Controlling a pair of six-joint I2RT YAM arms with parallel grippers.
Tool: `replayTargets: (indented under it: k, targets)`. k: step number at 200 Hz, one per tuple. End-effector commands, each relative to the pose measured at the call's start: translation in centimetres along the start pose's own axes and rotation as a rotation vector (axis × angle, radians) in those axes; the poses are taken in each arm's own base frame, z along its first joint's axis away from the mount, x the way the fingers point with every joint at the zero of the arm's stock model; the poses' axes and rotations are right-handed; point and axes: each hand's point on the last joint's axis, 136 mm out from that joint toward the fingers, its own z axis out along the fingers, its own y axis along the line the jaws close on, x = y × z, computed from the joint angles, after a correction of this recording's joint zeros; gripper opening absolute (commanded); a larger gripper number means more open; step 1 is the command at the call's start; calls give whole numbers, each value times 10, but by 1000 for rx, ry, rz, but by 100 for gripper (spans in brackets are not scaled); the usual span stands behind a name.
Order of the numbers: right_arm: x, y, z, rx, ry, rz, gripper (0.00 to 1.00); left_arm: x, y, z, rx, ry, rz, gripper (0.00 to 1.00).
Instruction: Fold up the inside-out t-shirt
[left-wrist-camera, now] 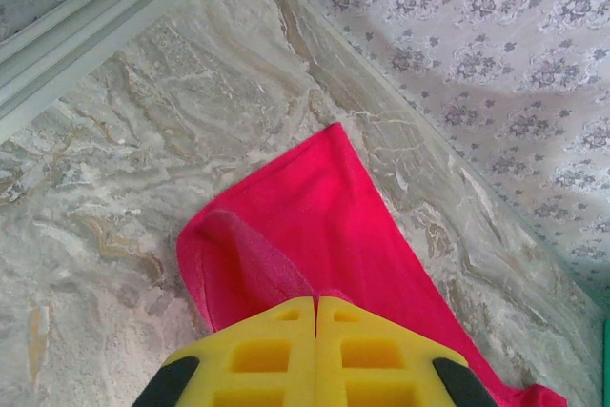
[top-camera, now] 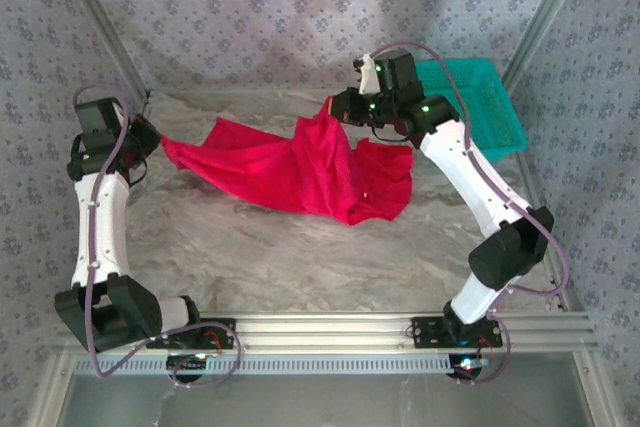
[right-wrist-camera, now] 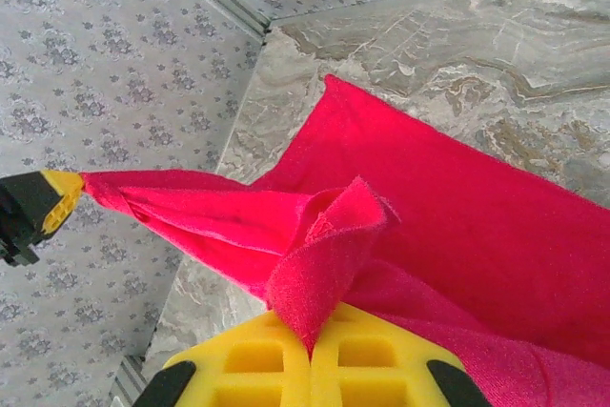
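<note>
The right gripper will lift high next because the shirt's lower folds sag, then it will lower its end of the shirt toward the far marble and let go of it while still well above the table.
The bright red t-shirt (top-camera: 290,167) hangs stretched between both grippers above the marble table, its lower folds sagging onto the surface. At the far left, my left gripper (top-camera: 152,136) is shut on one end of the cloth; its yellow jaws (left-wrist-camera: 315,304) press together on a red fold (left-wrist-camera: 315,235). At the back right my right gripper (top-camera: 335,105) is shut on the other end, a twisted hem (right-wrist-camera: 329,254) pinched between its jaws (right-wrist-camera: 310,338). In the right wrist view the left gripper's yellow tip (right-wrist-camera: 59,195) holds the far corner.
A teal mesh basket (top-camera: 490,107) stands at the back right corner, behind the right arm. Patterned cloth walls and metal frame posts (top-camera: 100,22) close in the table. Bare marble (top-camera: 300,257) lies in front of the shirt.
</note>
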Motion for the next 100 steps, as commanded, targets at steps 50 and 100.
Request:
replayTargets:
  k: [50, 100]
  targets:
    - [-1, -26, -6, 48, 3, 30, 0, 4, 0, 0, 9, 17, 23, 0]
    - [-54, -68, -60, 143, -165, 69, 0, -29, -46, -38, 196, -121, 34, 0]
